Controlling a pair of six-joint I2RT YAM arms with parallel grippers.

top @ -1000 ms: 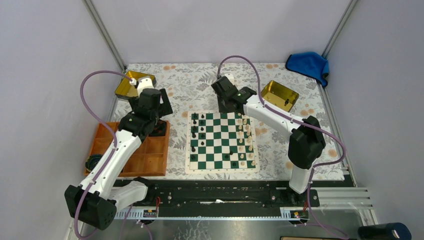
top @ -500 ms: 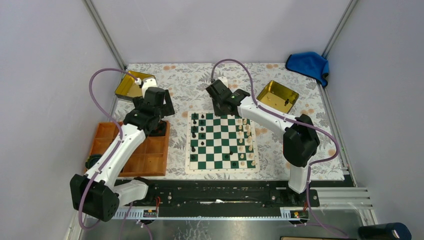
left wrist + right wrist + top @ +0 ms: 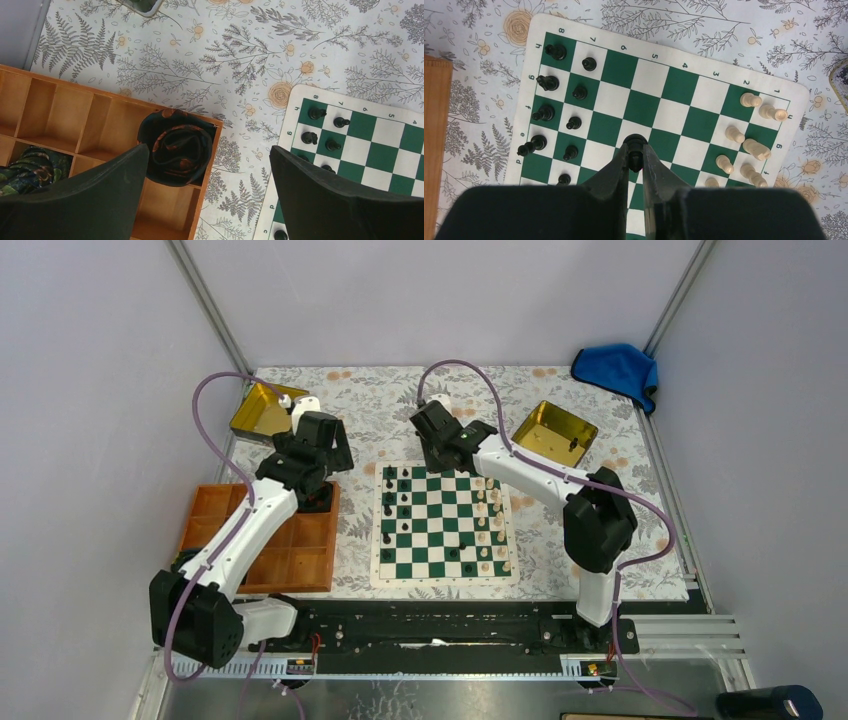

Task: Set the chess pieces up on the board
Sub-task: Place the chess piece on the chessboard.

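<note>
My right gripper is holding the black piece and will next move back and down and release it clear of the others.
The board [image 3: 445,530] lies flat mid-table, green and white checks with a white border. Several black chess pieces [image 3: 396,502] stand in its two left columns, and show in the right wrist view [image 3: 555,50] and the left wrist view [image 3: 317,113]. My right gripper [image 3: 437,436] hovers over the board's far edge, shut on a black chess piece [image 3: 634,142] whose round base sticks out past the fingertips. My left gripper [image 3: 210,195] is open and holds nothing. It hangs over the strip of cloth between the orange tray and the board [image 3: 385,135].
Cream pieces [image 3: 751,145] fill the board's right columns. An orange compartmented tray [image 3: 300,560] at the left holds a rolled dark cloth [image 3: 175,145]. Gold tins sit at the back left [image 3: 258,410] and back right [image 3: 558,430]. A blue cloth [image 3: 615,370] lies in the far right corner.
My right gripper has shifted left along the board's far edge with the black piece still in it. My left wrist has swung a little right, towards the board.
</note>
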